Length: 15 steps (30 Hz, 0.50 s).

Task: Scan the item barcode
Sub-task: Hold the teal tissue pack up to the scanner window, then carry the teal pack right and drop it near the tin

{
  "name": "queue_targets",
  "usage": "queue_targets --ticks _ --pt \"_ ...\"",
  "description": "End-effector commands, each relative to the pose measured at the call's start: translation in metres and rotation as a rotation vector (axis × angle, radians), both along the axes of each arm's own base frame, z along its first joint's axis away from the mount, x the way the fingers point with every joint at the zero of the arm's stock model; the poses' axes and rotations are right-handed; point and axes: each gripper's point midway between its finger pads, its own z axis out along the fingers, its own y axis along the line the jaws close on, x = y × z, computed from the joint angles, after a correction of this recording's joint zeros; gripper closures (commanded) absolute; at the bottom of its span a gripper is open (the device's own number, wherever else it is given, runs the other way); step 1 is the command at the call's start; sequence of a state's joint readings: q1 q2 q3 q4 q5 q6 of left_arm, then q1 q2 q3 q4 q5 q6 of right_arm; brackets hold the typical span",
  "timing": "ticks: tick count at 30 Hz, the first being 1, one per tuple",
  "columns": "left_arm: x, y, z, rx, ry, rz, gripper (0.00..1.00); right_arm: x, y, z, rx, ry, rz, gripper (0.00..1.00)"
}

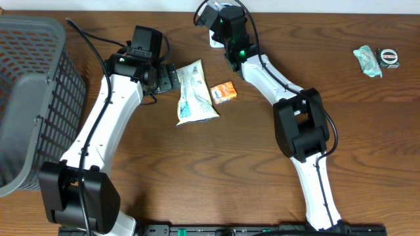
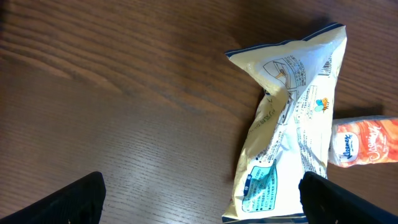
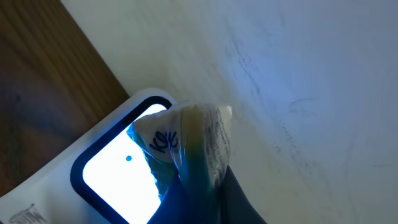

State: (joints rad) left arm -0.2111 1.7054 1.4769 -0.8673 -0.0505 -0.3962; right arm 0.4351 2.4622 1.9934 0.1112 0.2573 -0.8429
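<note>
Next I should swing my right gripper right in the overhead view to bare tabletop by the green packet point(image 1: 347, 63) and release, as its packet is already at the scanner.
My right gripper point(image 3: 200, 186) is shut on a small clear-wrapped packet point(image 3: 194, 132) with dark lettering. It holds the packet right against the glowing window of a white scanner point(image 3: 109, 171). From overhead the right wrist point(image 1: 228, 27) hangs over the scanner point(image 1: 214, 42) at the table's far edge, hiding the packet. My left gripper point(image 2: 202, 208) is open and well above the table, with its right finger point(image 2: 339, 200) over the near end of a cream snack bag point(image 2: 292, 118). Nothing is between its fingers.
An orange tissue pack point(image 1: 223, 92) lies just right of the snack bag point(image 1: 195, 94). A grey mesh basket point(image 1: 29, 98) fills the left side. At the far right lie a green wrapped packet point(image 1: 367, 60) and a small dark item point(image 1: 391, 58).
</note>
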Motion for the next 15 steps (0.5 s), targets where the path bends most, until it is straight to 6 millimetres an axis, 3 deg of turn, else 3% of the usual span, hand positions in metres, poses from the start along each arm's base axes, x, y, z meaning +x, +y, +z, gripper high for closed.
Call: queue_targets --ticks 1,7,9,13,15 --pt "-0.001 0.002 -0.001 0.002 0.004 0.005 0.02 0.005 -0.003 0.003 0.043 -0.024 -0.023 0.99" --pt "-0.001 0.002 -0.001 0.002 0.004 0.005 0.02 0.012 -0.034 0.028 0.086 -0.064 -0.133 0.99" --pt "-0.001 0.002 -0.001 0.002 0.004 0.005 0.03 0.014 -0.061 0.035 0.148 -0.032 -0.203 0.99" --pt "-0.001 0.002 -0.001 0.002 0.004 0.005 0.02 0.009 -0.116 0.031 0.196 0.076 -0.323 0.99" --pt "-0.001 0.002 -0.001 0.002 0.004 0.005 0.02 0.005 -0.154 0.025 0.228 0.133 -0.407 0.99"
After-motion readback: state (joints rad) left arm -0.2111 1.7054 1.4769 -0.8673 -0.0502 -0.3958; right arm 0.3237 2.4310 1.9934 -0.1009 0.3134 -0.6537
